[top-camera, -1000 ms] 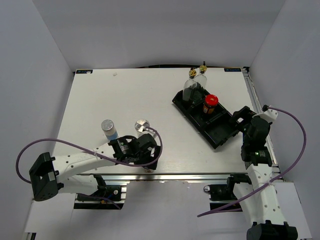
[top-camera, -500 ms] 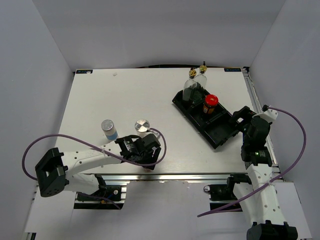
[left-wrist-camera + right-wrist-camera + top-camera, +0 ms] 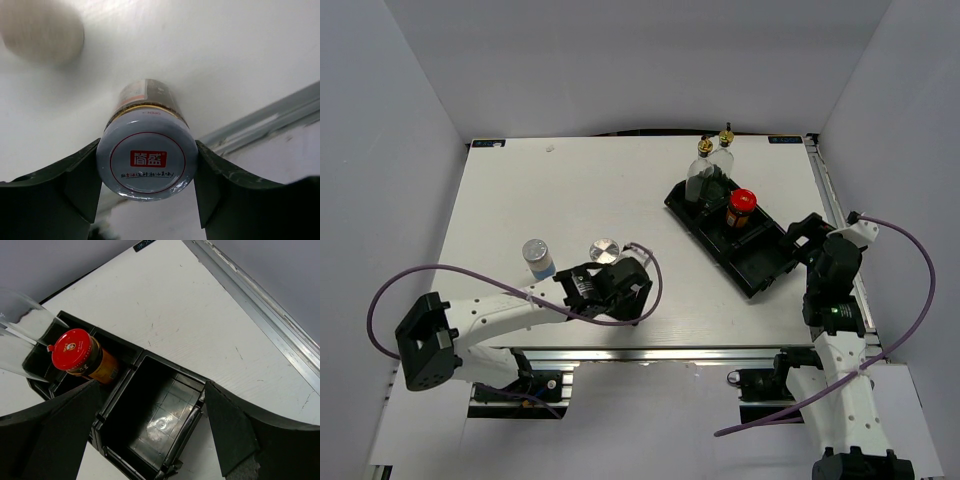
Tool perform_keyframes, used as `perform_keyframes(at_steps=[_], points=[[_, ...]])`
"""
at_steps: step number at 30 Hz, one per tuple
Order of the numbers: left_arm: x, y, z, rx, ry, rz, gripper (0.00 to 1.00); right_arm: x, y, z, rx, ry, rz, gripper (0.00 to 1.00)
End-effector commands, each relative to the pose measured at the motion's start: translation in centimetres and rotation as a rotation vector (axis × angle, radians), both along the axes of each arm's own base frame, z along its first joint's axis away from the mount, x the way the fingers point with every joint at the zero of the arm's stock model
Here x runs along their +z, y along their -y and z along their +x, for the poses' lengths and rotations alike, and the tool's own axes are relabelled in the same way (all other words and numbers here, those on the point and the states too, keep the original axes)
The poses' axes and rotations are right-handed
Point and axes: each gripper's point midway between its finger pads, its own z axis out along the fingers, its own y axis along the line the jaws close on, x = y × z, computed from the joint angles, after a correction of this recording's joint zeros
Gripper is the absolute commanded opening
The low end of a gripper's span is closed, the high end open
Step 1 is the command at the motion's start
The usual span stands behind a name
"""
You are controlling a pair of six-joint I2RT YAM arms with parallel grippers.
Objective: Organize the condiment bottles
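Note:
My left gripper next lifts the white-lidded jar outward over the tray's rim, lowers and releases it, as the empty space beside the red-lidded jar (image 3: 741, 205) lies outward.
My left gripper (image 3: 617, 290) (image 3: 146, 172) is shut on a white-lidded jar (image 3: 145, 160); both fingers press on its lid, which carries a red logo. From above, the gripper hides that jar near the table's front edge. A blue-labelled shaker (image 3: 537, 257) and a silver-lidded shaker (image 3: 605, 250) stand just behind it. Two clear glass bottles (image 3: 700, 172) with gold pourers and a red-lidded jar (image 3: 741, 205) (image 3: 75, 352) stand in the black tray (image 3: 767, 272). My right gripper (image 3: 798, 240) (image 3: 150, 440) hangs open over the tray's empty near compartment (image 3: 165, 415).
The metal rail of the table's front edge (image 3: 260, 120) runs close beside the held jar. White walls enclose the table on three sides. The right rail (image 3: 260, 295) lies just beyond the tray.
My left gripper has slid a little to the right and shut on the white-lidded jar. The right arm has not moved.

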Motion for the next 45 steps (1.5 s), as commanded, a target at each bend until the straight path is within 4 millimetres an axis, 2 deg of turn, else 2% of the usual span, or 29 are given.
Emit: perform_keyframes(at_steps=[1,2,4,6,8,9,11,12,13,14,15,16,17,18,19,20,22,26,28,29,31,33,34,36,38,39,41,44,45], points=[[7.9,6.3,5.3,0.014,0.294,-0.309,0.17,1.6,0.8,-0.1,-0.034,0.048,-0.023,0.89],[9.5,8.1,6.3,-0.012,0.363,-0.400,0.17,1.6,0.7,0.0,-0.033,0.057,-0.017,0.89],[10.7,9.6,7.3,-0.031,0.419,-0.434,0.10,1.8,0.5,0.2,-0.019,0.068,-0.015,0.89],[12.2,11.8,8.5,-0.097,0.468,-0.427,0.08,1.4,0.2,0.3,-0.002,0.051,-0.012,0.89],[12.5,12.8,9.3,-0.141,0.487,-0.369,0.04,1.2,0.1,0.3,0.004,0.038,-0.010,0.89],[13.4,13.9,10.5,-0.122,0.515,-0.357,0.00,1.2,0.1,0.3,0.002,0.038,-0.009,0.89],[13.7,15.0,11.4,-0.147,0.543,-0.330,0.00,1.2,0.2,0.2,-0.005,0.045,-0.011,0.89],[15.1,16.3,11.7,-0.167,0.555,-0.363,0.00,1.2,0.3,0.1,-0.008,0.048,-0.012,0.89],[14.4,17.5,12.1,-0.193,0.550,-0.356,0.00,1.3,0.3,0.1,-0.012,0.053,-0.011,0.89],[15.7,18.8,12.1,-0.225,0.552,-0.398,0.00,1.4,0.4,0.1,-0.013,0.055,-0.013,0.89],[14.6,19.1,12.2,-0.232,0.541,-0.377,0.00,1.3,0.4,0.1,-0.016,0.053,-0.013,0.89],[16.0,20.1,12.5,-0.245,0.554,-0.405,0.00,1.3,0.5,0.1,-0.019,0.051,-0.016,0.89],[15.0,20.8,13.1,-0.257,0.547,-0.383,0.00,1.1,0.5,0.1,-0.022,0.043,-0.016,0.89],[15.0,21.3,13.5,-0.263,0.549,-0.379,0.00,1.1,0.6,0.1,-0.024,0.041,-0.019,0.89],[16.5,21.9,14.0,-0.264,0.568,-0.397,0.00,1.1,0.6,0.1,-0.026,0.040,-0.018,0.89],[15.4,22.3,14.5,-0.276,0.559,-0.364,0.00,1.1,0.6,0.1,-0.026,0.038,-0.018,0.89],[15.4,23.2,14.8,-0.304,0.554,-0.380,0.00,1.1,0.6,0.1,-0.023,0.043,-0.016,0.89],[16.1,23.9,17.1,-0.285,0.583,-0.376,0.00,1.0,0.6,0.2,-0.023,0.040,-0.018,0.90],[15.0,24.6,17.9,-0.301,0.559,-0.382,0.00,1.0,0.6,0.2,-0.023,0.040,-0.018,0.90],[15.5,24.7,18.8,-0.292,0.549,-0.403,0.00,0.9,0.5,0.3,-0.020,0.037,-0.017,0.89],[13.7,25.1,19.9,-0.287,0.511,-0.393,0.00,0.9,0.6,0.3,-0.022,0.039,-0.019,0.89],[13.6,25.5,20.8,-0.294,0.492,-0.432,0.00,0.9,0.6,0.3,-0.024,0.042,-0.019,0.89],[12.8,25.8,21.1,-0.300,0.483,-0.435,0.00,1.0,0.6,0.3,-0.023,0.046,-0.018,0.89],[13.3,26.1,22.2,-0.299,0.504,-0.456,0.00,1.0,0.5,0.3,-0.017,0.052,-0.021,0.89],[11.7,26.0,23.0,-0.301,0.463,-0.428,0.00,1.1,0.5,0.3,-0.019,0.054,-0.022,0.89],[12.3,26.4,23.2,-0.311,0.466,-0.441,0.00,1.0,0.5,0.3,-0.019,0.052,-0.022,0.90],[11.1,26.3,23.5,-0.323,0.459,-0.415,0.00,1.0,0.5,0.3,-0.019,0.054,-0.022,0.89],[10.1,26.7,23.8,-0.350,0.465,-0.401,0.16,0.7,0.4,0.4,-0.011,0.046,-0.020,0.89],[9.8,26.9,23.9,-0.352,0.463,-0.397,0.25,0.8,0.4,0.5,-0.008,0.048,-0.019,0.89]])
